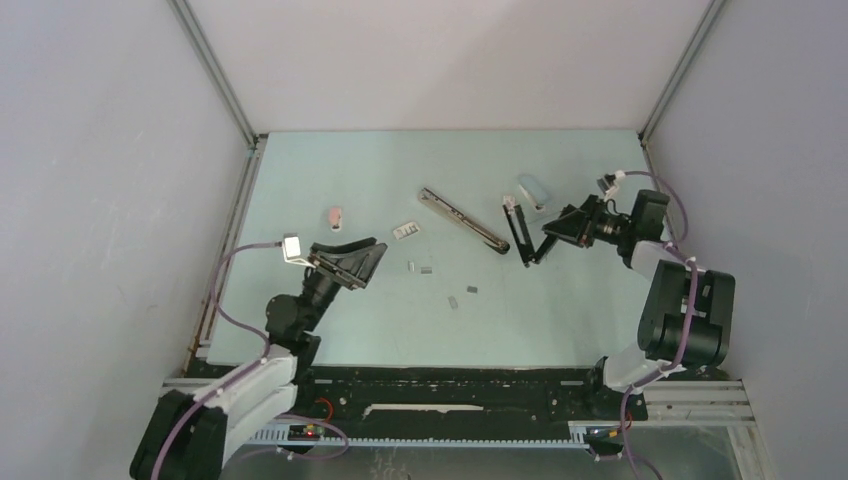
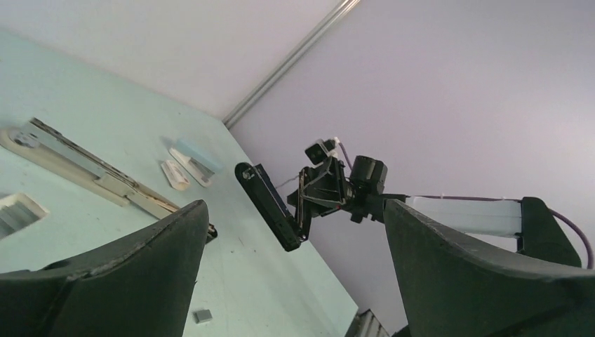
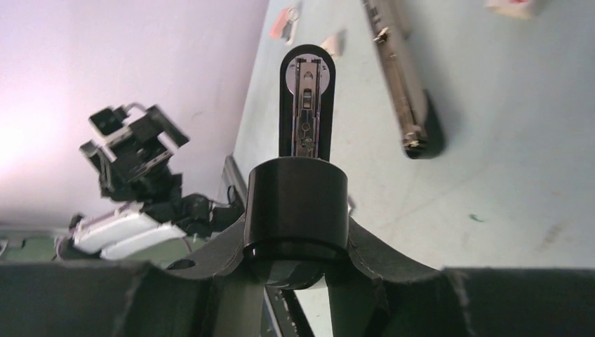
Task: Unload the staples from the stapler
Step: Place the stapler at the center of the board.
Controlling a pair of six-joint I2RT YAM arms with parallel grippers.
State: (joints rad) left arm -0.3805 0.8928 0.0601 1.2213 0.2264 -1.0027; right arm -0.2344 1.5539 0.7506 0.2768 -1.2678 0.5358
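The stapler goes down toward the right in the top view next and my right gripper releases it, as bare tabletop [image 1: 573, 194] beside the light blue piece lies below the gripper.
My right gripper [image 1: 550, 236] [image 3: 296, 239] is shut on one end of the black stapler [image 1: 520, 232] [image 3: 306, 105] and holds it tilted just above the table. The same black stapler [image 2: 270, 207] shows in the left wrist view. A long silvery stapler bar [image 1: 462, 220] [image 2: 84, 165] [image 3: 403, 84] lies flat on the table beside it. Several small grey staples lie loose on the table, among them one strip [image 1: 470, 289], another [image 1: 425, 267] and a pale block [image 1: 405, 231] [image 2: 17, 210]. My left gripper [image 1: 372, 262] [image 2: 295, 210] hangs open and empty left of them.
A small pink stapler [image 1: 336, 216] lies at the left of the pale green table [image 1: 330, 330]. A light blue piece [image 1: 532, 190] [image 2: 193, 153] rests behind the black stapler. Grey walls close in three sides. A black rail [image 1: 450, 385] runs along the near edge.
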